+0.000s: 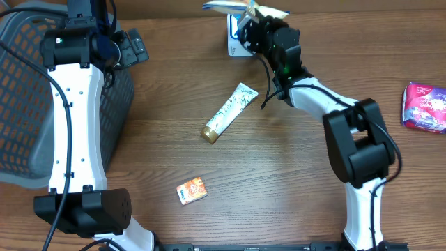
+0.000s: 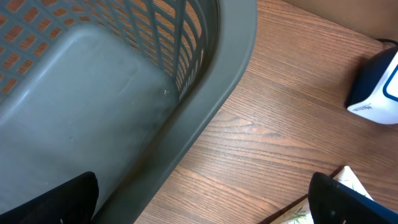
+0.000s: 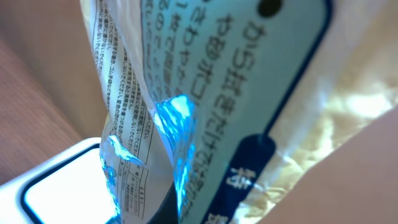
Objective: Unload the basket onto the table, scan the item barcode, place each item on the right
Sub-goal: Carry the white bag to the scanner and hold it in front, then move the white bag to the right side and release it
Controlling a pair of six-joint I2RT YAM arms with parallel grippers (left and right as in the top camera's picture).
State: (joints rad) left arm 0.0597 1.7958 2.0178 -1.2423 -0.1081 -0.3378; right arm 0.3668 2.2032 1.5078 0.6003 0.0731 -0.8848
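The right gripper carries the crinkly packet [image 1: 242,7] back and to the right in the overhead view onto the purple packet [image 1: 429,110] next. It releases it there, clear of the scanner.
My right gripper [image 1: 255,26] is shut on a crinkly plastic packet [image 1: 242,7] with a light-blue label, held at the table's far edge just above the white and blue barcode scanner [image 1: 235,43]. In the right wrist view the packet [image 3: 249,81] fills the frame, its printed side lit blue, with the scanner's white top [image 3: 59,180] right below; the fingers are hidden behind it. My left gripper [image 1: 132,47] hangs open and empty beside the grey basket [image 1: 28,104]; in the left wrist view it [image 2: 202,208] is over the basket rim [image 2: 214,93] and bare wood.
A white tube with a gold cap [image 1: 230,111] lies mid-table. A small orange box [image 1: 191,189] sits nearer the front. A purple packet [image 1: 424,106] lies at the right edge. The basket takes up the left side.
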